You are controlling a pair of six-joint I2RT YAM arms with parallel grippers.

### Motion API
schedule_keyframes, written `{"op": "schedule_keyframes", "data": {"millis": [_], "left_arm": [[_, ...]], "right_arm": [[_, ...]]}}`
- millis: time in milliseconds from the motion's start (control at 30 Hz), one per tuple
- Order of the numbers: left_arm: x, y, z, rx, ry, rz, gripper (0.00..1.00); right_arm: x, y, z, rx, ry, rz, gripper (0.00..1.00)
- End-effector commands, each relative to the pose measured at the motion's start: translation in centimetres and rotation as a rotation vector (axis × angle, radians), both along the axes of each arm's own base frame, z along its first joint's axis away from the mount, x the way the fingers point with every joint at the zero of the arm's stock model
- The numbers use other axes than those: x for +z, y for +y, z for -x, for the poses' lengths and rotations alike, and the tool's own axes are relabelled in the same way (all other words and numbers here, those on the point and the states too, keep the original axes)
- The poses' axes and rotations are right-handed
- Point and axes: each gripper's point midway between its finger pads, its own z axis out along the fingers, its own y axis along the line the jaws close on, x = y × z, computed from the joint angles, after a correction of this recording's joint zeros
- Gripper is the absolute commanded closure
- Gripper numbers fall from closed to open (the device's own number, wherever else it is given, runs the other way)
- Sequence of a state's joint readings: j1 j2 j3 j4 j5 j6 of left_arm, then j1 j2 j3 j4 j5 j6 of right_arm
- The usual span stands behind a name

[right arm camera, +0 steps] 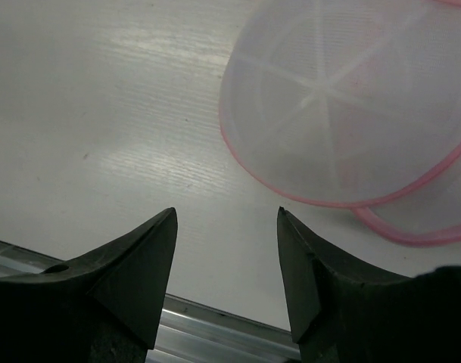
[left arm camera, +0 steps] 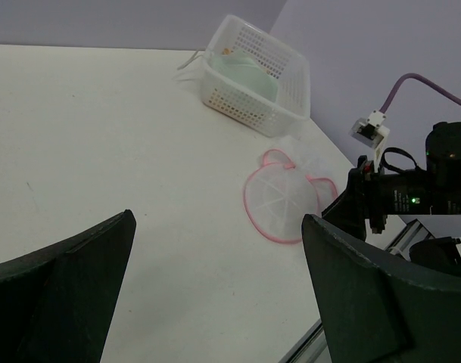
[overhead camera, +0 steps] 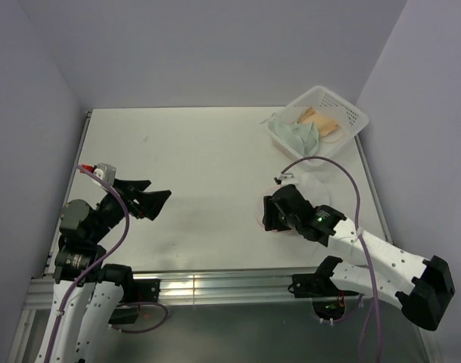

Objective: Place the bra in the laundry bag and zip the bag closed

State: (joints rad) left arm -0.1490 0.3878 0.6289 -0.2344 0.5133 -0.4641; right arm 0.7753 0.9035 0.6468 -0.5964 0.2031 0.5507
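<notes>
My right gripper goes down and to the left in the top view onto the bag's near rim next, since its open fingers still stop short.
The laundry bag, a round translucent white mesh pouch with a pink rim, lies open on the table at the right. It also shows in the left wrist view and the right wrist view. My right gripper is open and empty at the bag's near-left edge, its tips just short of the pink rim. The pale green bra lies in the white basket with a peach piece beside it. It also shows in the left wrist view. My left gripper is open and empty over the table's left side.
The white perforated plastic basket stands at the far right corner, close behind the bag. The table's near edge with its metal rail is just below my right gripper. Walls close in the table on three sides.
</notes>
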Motion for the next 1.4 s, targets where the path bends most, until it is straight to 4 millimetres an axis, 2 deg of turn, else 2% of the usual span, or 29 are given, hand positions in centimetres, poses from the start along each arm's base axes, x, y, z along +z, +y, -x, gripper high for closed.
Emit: {"op": "schedule_keyframes", "data": {"millis": [0,100,200,300,633,733,833,867,967,1033,1067,1133,1233,1267,1333,1367], "left_arm": [[2.5,0.4,0.4,0.016,-0.083,-0.006,0.01],[2.5,0.4,0.5,0.014,-0.086,-0.005,0.01],[2.6,0.4,0.6,0.016,-0.092,-0.006,0.01],[2.8,0.5,0.8,0.019,-0.102,-0.003,0.01],[2.8,0.4,0.9,0.013,-0.099,-0.002,0.01],[2.7,0.4,0.9,0.011,-0.096,-0.003,0.01],[2.6,0.4,0.9,0.011,-0.094,-0.002,0.01],[2.5,0.4,0.8,0.012,-0.089,0.000,0.01],[1.9,0.4,0.4,0.024,-0.054,0.013,0.01],[1.2,0.6,-0.1,0.043,-0.006,0.025,0.01],[0.8,0.6,-0.2,0.051,0.025,0.045,0.01],[-0.2,1.0,-0.5,0.089,0.078,0.064,0.01],[-1.6,1.6,-0.7,0.139,0.126,0.103,0.01],[-2.2,1.6,-0.9,0.150,0.146,0.119,0.01],[-1.8,1.9,-0.7,0.167,0.139,0.134,0.01],[-1.8,2.3,-0.9,0.195,0.141,0.143,0.01]], "right_arm": [[0.7,0.0,-1.6,-0.058,-0.040,0.049,0.38],[-0.9,0.1,-2.4,-0.063,-0.012,0.118,0.37],[-2.1,-0.3,-3.3,-0.089,-0.007,0.189,0.31],[-3.0,0.5,-4.1,-0.078,0.005,0.212,0.28],[-7.6,2.5,-4.7,-0.033,0.106,0.251,0.30],[-8.4,2.7,-4.8,-0.030,0.119,0.263,0.38],[-8.6,3.0,-4.7,-0.024,0.115,0.253,0.60],[-8.4,3.2,-4.7,-0.023,0.112,0.246,0.71],[-7.7,4.2,-4.6,-0.001,0.084,0.221,0.87],[-6.9,5.1,-4.6,0.020,0.061,0.190,0.92],[-6.5,5.7,-4.5,0.030,0.054,0.168,0.99],[-5.2,7.7,-4.3,0.078,0.020,0.105,1.00],[-1.4,11.4,-4.1,0.156,-0.051,-0.019,1.00],[0.7,12.9,-4.3,0.180,-0.081,-0.069,1.00],[3.6,15.2,-4.1,0.227,-0.126,-0.144,1.00],[6.6,16.5,-4.5,0.238,-0.171,-0.205,1.00]]}}
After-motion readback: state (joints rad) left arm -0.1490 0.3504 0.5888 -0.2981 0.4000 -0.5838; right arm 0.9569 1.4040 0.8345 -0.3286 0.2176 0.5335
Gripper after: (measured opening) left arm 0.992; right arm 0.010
